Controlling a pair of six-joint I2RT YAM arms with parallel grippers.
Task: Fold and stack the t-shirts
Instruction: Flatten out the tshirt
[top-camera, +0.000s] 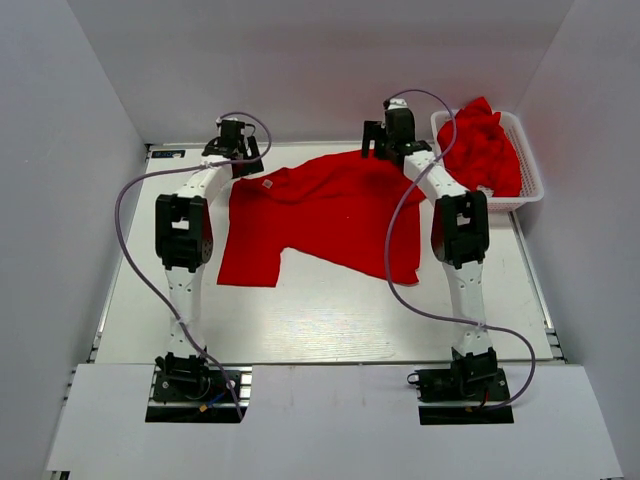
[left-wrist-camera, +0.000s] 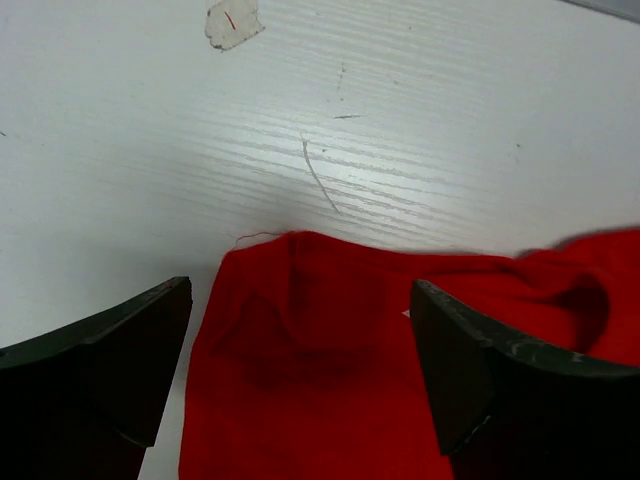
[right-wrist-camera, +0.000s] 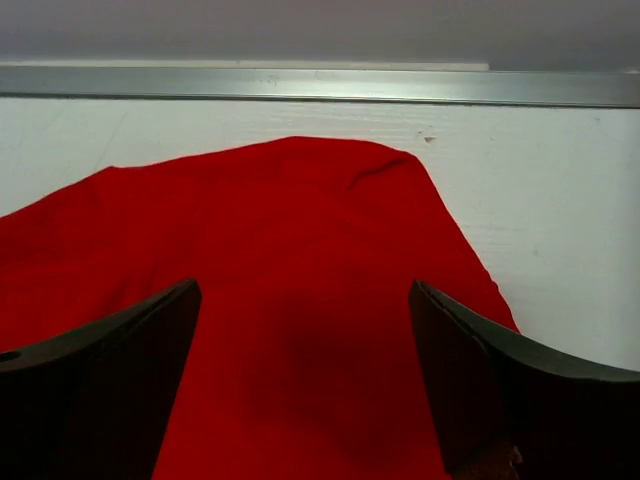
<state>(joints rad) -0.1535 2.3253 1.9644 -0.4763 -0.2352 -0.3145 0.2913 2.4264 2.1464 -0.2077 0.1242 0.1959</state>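
Observation:
Next, my open left gripper draws back and down onto the shirt's near corner (top-camera: 222, 282), which lies back from it and to its left in the top view.
A red t-shirt (top-camera: 320, 210) lies spread on the white table, partly flattened. My left gripper (top-camera: 240, 150) is open over its far left corner; the left wrist view shows the shirt's edge (left-wrist-camera: 330, 350) between the spread fingers (left-wrist-camera: 110, 360). My right gripper (top-camera: 385, 140) is open over the shirt's far right corner, the red cloth (right-wrist-camera: 300, 300) lying under its spread fingers (right-wrist-camera: 500, 380). Neither gripper holds anything. More red t-shirts (top-camera: 485, 150) are heaped in a white basket (top-camera: 532, 170) at the far right.
The table's far edge has a metal rail (right-wrist-camera: 320, 85) close behind the right gripper. A small sticker or chip (left-wrist-camera: 232, 22) marks the table beyond the left gripper. Purple cables (top-camera: 140, 250) loop beside both arms. White walls enclose the table.

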